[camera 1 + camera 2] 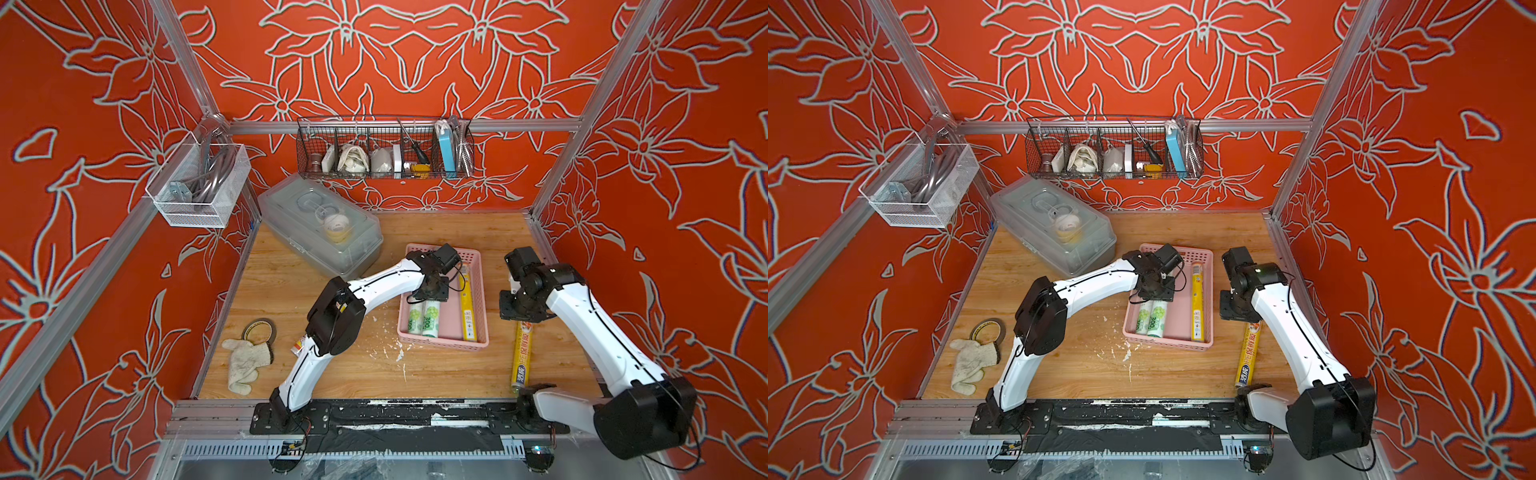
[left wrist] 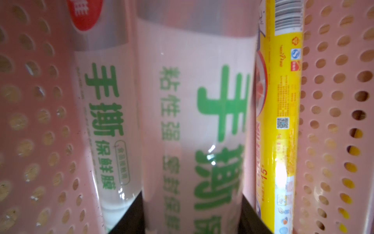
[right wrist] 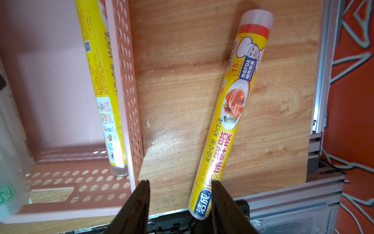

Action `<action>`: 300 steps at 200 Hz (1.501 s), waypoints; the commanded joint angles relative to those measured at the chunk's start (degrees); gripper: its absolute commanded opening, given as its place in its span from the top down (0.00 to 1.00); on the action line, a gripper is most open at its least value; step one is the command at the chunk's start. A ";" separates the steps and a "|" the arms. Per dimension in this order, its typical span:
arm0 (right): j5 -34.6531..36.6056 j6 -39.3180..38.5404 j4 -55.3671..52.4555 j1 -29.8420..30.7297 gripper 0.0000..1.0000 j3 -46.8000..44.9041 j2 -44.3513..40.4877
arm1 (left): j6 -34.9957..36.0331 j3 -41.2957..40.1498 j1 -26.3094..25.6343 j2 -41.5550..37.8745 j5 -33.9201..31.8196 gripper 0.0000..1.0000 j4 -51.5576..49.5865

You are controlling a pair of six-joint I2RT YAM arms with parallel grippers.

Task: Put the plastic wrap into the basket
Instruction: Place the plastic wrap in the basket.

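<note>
My left gripper holds the white-and-green roll above a free part of the basket's bottom, so next I will lower the roll onto the open basket bottom beside the yellow roll and let it go.
The pink basket sits mid-table. Two white-and-green plastic wrap rolls lie side by side at its left. A yellow roll lies along its right wall. My left gripper is down inside the basket, shut on the middle white-and-green roll, which fills the gap between the fingers; the other one lies beside it. Another yellow roll lies on the wood right of the basket. My right gripper hovers open above its far part, holding nothing.
A clear lidded box stands at the back left. A glove and a tape ring lie front left. A black wire basket and a white mesh basket hang on the walls. A bit of yellow packaging shows under my left forearm.
</note>
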 commanded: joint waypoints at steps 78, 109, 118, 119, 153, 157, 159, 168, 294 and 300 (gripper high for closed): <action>1.37 0.31 -0.88 -0.30 0.50 -0.21 -0.21 | -2.44 4.54 1.52 4.31 -1.85 0.55 -3.78; 5.18 0.84 0.12 -0.80 0.49 0.79 2.14 | -2.02 5.07 1.52 4.53 -4.72 0.50 -5.53; 6.67 0.76 0.11 -1.21 0.49 1.43 3.50 | -1.69 5.22 1.52 4.61 -5.44 0.49 -6.06; 6.79 0.75 0.14 -1.33 0.49 1.45 3.67 | -1.72 5.27 1.52 4.61 -5.52 0.49 -6.15; 7.23 1.15 3.67 -5.89 0.46 0.94 7.15 | -0.42 5.70 1.52 4.56 -4.80 0.44 -6.84; 7.13 1.23 4.19 -6.70 0.46 0.67 7.47 | -0.27 5.80 1.43 4.43 -4.53 0.42 -6.95; 7.10 1.27 4.52 -7.13 0.46 0.50 7.55 | -0.15 5.91 1.43 4.32 -4.43 0.41 -6.95; 6.34 1.19 5.70 -8.97 0.45 -0.08 8.05 | 0.36 5.98 1.30 3.92 -4.36 0.38 -7.04; 5.03 -1.06 3.23 -14.62 0.28 -1.08 12.69 | 5.15 5.86 0.57 2.35 -0.81 0.31 -4.98; 4.55 -1.18 3.34 -14.89 0.28 -1.08 12.94 | 5.33 5.79 0.55 2.19 -0.65 0.31 -4.81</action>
